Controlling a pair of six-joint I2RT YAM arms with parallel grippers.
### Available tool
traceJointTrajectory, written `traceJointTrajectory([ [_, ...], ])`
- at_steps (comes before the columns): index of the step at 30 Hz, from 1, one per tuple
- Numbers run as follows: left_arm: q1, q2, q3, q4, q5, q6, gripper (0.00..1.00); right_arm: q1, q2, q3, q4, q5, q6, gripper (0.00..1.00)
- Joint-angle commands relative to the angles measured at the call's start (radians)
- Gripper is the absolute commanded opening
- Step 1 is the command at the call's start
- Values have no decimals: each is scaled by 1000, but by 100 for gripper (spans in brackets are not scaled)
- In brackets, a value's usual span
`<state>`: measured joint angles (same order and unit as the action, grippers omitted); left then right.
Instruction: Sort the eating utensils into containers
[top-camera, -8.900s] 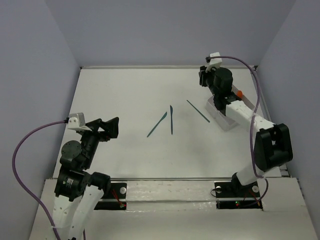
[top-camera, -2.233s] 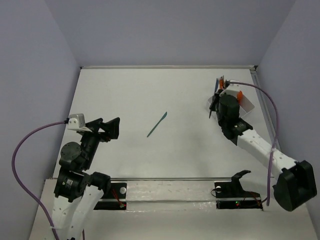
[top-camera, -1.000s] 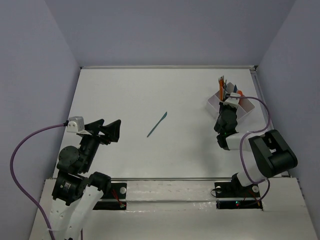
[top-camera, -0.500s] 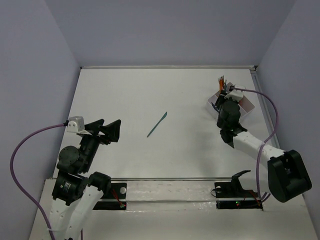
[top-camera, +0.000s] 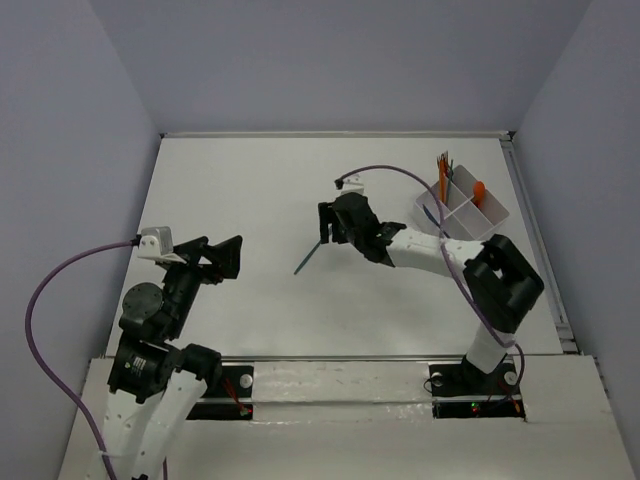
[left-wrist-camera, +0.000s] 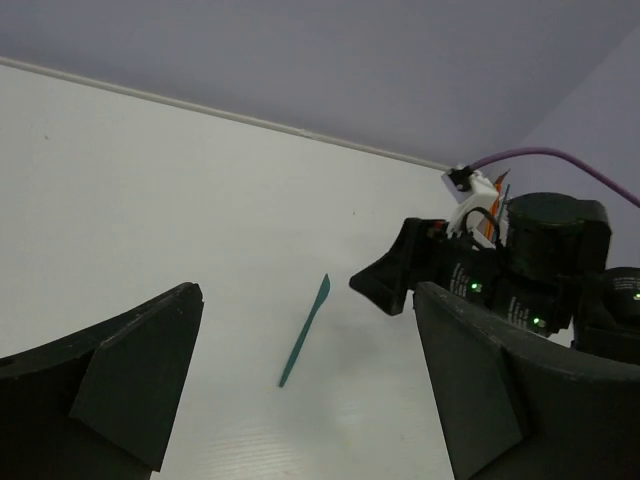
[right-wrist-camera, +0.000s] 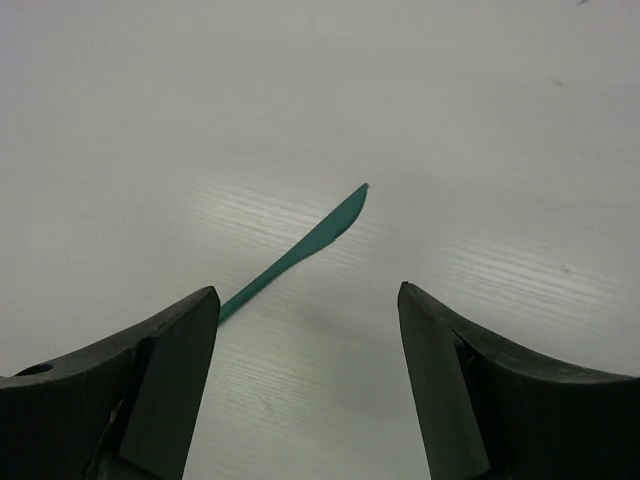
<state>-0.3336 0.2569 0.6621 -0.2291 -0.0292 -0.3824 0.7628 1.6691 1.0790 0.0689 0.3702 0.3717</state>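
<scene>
My right gripper turns and comes down over the handle of the dark teal knife (top-camera: 306, 261) next, because the thin handle lies slanted across its open fingers.
One dark teal knife (top-camera: 313, 252) lies flat on the white table, left of centre. It also shows in the right wrist view as the knife (right-wrist-camera: 300, 245) and in the left wrist view as the knife (left-wrist-camera: 305, 330). My right gripper (top-camera: 325, 225) hovers open over its blade end, nothing between its fingers (right-wrist-camera: 170, 340). The white divided tray (top-camera: 497, 215) stands at the right, with orange and teal utensils (top-camera: 443, 165) upright in its far compartment and an orange spoon (top-camera: 478, 186) beside them. My left gripper (top-camera: 215, 258) is open and empty, well left of the knife.
The right forearm (top-camera: 430, 245) stretches from the tray side across to the middle. Purple cables (top-camera: 60, 290) loop off both wrists. Walls bound the table on the left, back and right.
My right arm has swung left from over the tray to the knife in the middle, and its jaws have gone from nearly shut to open. The left arm has barely moved.
</scene>
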Motion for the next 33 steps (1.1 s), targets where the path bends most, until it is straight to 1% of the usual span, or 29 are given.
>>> traceJointTrajectory([
  [1, 16, 18, -7, 45, 14, 13, 99, 43, 162, 174, -161, -53, 96, 78],
  [3, 16, 18, -7, 45, 14, 13, 99, 70, 236, 232, -190, -60, 111, 78],
  [6, 25, 19, -7, 47, 14, 13, 99, 79, 290, 266, -219, -54, 139, 76],
  [11, 25, 19, -7, 50, 21, 13, 99, 89, 328, 271, -219, -74, 162, 72],
  [16, 25, 15, -7, 48, 20, 13, 99, 89, 386, 306, -242, -71, 176, 64],
  [17, 25, 15, -7, 48, 20, 13, 99, 98, 405, 320, -254, -68, 176, 59],
  [19, 25, 13, -7, 48, 21, 11, 99, 98, 417, 334, -264, -62, 171, 55],
  [22, 25, 12, -7, 48, 21, 13, 99, 98, 434, 351, -296, -50, 150, 42],
  [25, 25, 12, -7, 48, 20, 13, 99, 98, 434, 361, -342, -50, 113, 36],
  [28, 25, 8, -7, 47, 20, 13, 99, 98, 413, 349, -385, -51, 50, 27],
  [29, 25, 7, -7, 47, 20, 13, 99, 98, 414, 352, -424, -54, 30, 24],
  [33, 25, 5, -7, 48, 20, 13, 99, 89, 440, 421, -552, -83, -65, 22],
])
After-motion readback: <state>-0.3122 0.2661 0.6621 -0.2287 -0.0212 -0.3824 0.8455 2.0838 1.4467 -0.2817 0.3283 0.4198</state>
